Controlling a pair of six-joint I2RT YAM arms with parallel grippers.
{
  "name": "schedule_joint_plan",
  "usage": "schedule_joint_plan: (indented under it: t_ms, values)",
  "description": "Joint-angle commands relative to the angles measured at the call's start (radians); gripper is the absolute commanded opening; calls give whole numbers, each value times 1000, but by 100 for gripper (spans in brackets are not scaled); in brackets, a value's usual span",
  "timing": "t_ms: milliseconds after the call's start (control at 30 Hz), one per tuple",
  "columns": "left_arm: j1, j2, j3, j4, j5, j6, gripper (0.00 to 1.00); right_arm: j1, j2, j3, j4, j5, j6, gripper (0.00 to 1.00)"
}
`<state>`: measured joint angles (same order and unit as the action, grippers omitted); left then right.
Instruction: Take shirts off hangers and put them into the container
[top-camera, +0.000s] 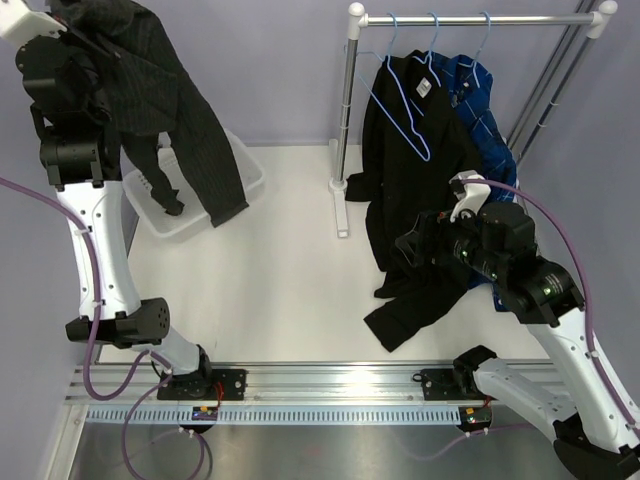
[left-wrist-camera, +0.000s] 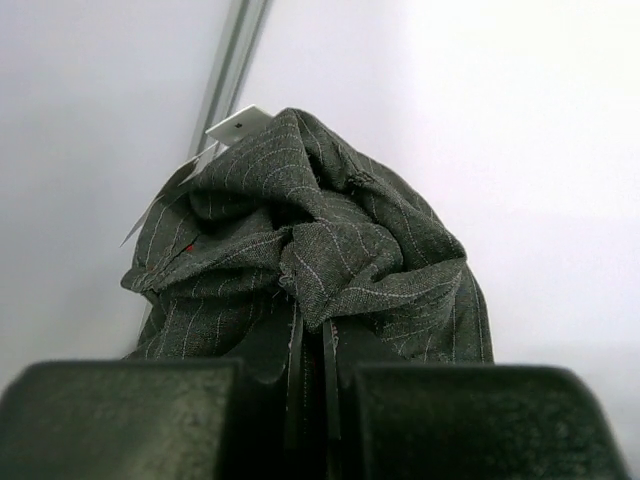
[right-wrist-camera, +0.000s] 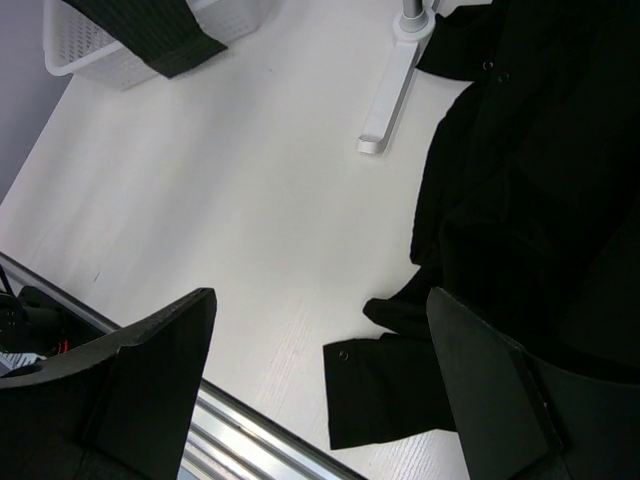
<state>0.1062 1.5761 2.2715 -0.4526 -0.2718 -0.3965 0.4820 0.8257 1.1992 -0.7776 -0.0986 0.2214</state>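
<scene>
The bunched fold goes down into the white container next, and my left gripper releases it there, since the container stands below my gripper, under the hanging tails.
My left gripper (left-wrist-camera: 312, 340) is raised high at the far left, shut on a bunched fold of the charcoal pinstriped shirt (left-wrist-camera: 310, 240). That shirt (top-camera: 175, 100) hangs down, its tails and a sleeve reaching into the white container (top-camera: 248, 172). On the rail, light-blue hangers (top-camera: 403, 108) carry the black shirt (top-camera: 410, 180) and, behind it, the blue checked shirt (top-camera: 490, 135). My right gripper (top-camera: 412, 248) is open beside the black shirt's lower front (right-wrist-camera: 540, 180), nothing between its fingers (right-wrist-camera: 160, 370). A black cuff (right-wrist-camera: 390, 395) lies on the table.
The silver clothes rack (top-camera: 470, 18) stands at the back right, its white foot (right-wrist-camera: 385, 105) running across the table toward me. The container's perforated wall (right-wrist-camera: 90, 50) shows at the far left. An aluminium rail (top-camera: 330, 385) with the arm bases lines the near edge.
</scene>
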Motion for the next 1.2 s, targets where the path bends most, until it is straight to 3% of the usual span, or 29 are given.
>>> schedule_joint_plan:
  t_ms: [0,100,400,667,1000,1033,1100,1167]
  values:
    - [30,10,3,230,37,21,0,-2,15,-3,60,-29,-14,96]
    - [36,16,-67,239,51,15,0,-2,30,-15,78,-35,-24,96]
    - [35,18,-533,376,22,76,0,0,32,-52,107,-81,-34,96]
    - [33,91,-817,370,112,54,0,-3,23,-90,133,-76,-14,96]
    - [21,433,-675,258,195,82,1,-2,39,-93,110,-55,-2,96]
    - [21,455,-638,235,194,99,11,-2,42,-90,107,-53,-2,96]
    - [21,496,-592,204,197,125,18,-2,50,-86,103,-55,-1,96]
    - [23,487,-551,172,207,137,34,-2,50,-76,97,-49,-5,96]
